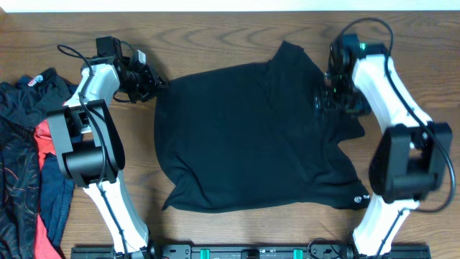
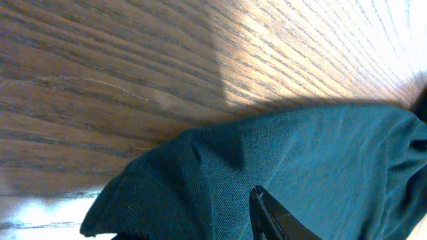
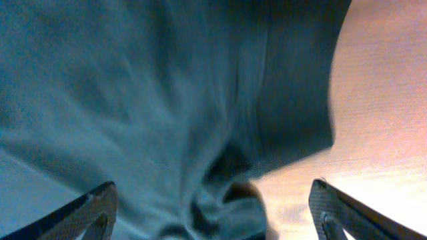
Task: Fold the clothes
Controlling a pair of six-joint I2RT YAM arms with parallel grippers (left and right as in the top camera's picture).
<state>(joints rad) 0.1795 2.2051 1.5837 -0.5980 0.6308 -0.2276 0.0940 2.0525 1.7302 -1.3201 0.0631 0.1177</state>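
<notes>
The shirt's far tip (image 1: 288, 50) juts onto bare wood, so the robot's right gripper will go outward and to the left in the overhead view next, then down onto it.
The black shirt (image 1: 244, 137) lies spread flat mid-table, with a small white logo (image 1: 359, 196) at its near right corner. My left gripper (image 1: 149, 81) is at the shirt's far left corner. In the left wrist view only one finger (image 2: 267, 213) shows, lying on the fabric (image 2: 313, 160). The shirt corner (image 2: 140, 200) covers the other finger. My right gripper (image 1: 327, 97) is over the shirt's far right side. It is open (image 3: 210, 207), its fingers on either side of a bunched fold (image 3: 227, 200) at the shirt's edge.
A pile of other clothes, black-patterned (image 1: 18, 165), red (image 1: 44, 140) and navy (image 1: 54, 194), lies at the table's left edge. Bare wood table (image 1: 215, 43) surrounds the shirt. The arm bases stand along the near edge.
</notes>
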